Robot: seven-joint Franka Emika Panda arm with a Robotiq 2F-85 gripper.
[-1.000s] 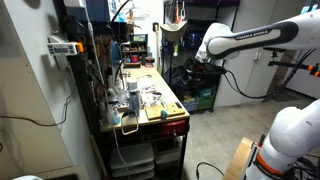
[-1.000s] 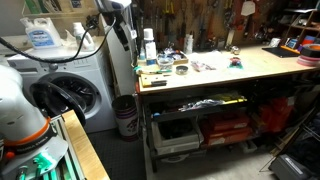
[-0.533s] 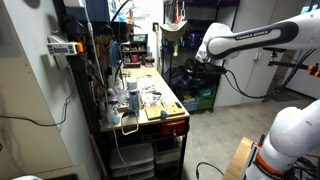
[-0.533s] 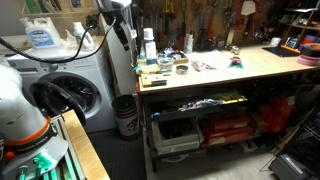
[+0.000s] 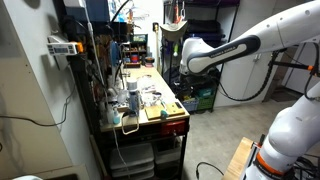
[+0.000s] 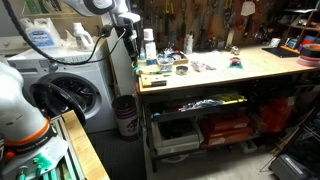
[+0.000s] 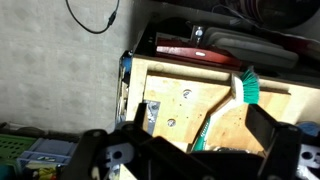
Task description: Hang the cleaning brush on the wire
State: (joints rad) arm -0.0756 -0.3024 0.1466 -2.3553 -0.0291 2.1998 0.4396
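Note:
The slim handle fits between my gripper's open fingers, so my gripper moves outward and down onto the brush's green handle [image 7: 206, 127] next.
In the wrist view the cleaning brush [image 7: 243, 88] lies on the pale wooden board [image 7: 180, 85]. It has teal bristles and a pale-to-green handle that runs down-left. In an exterior view it shows as a small teal item [image 5: 163, 112] on the board at the bench's near end. My gripper [image 7: 200, 118] is open and empty, its two dark fingers spread either side of the handle and well above it. The gripper hangs above the bench end in both exterior views [image 5: 184, 60] [image 6: 125, 35]. I cannot tell which wire is the task's wire.
The workbench [image 5: 175, 125] [image 6: 250, 75] carries bottles, a cup and small tools. A pegboard with hanging tools [image 6: 200, 20] stands behind it. A washing machine [image 6: 70, 95] and a bin [image 6: 125, 115] stand beside it. A black cable [image 7: 95, 15] lies on the floor and a red case [image 7: 195, 50] sits under the bench.
The arm has come down a little and shifted slightly sideways over the bench end. The gripper now hangs above the board, and it is still in the top left of the other exterior view.

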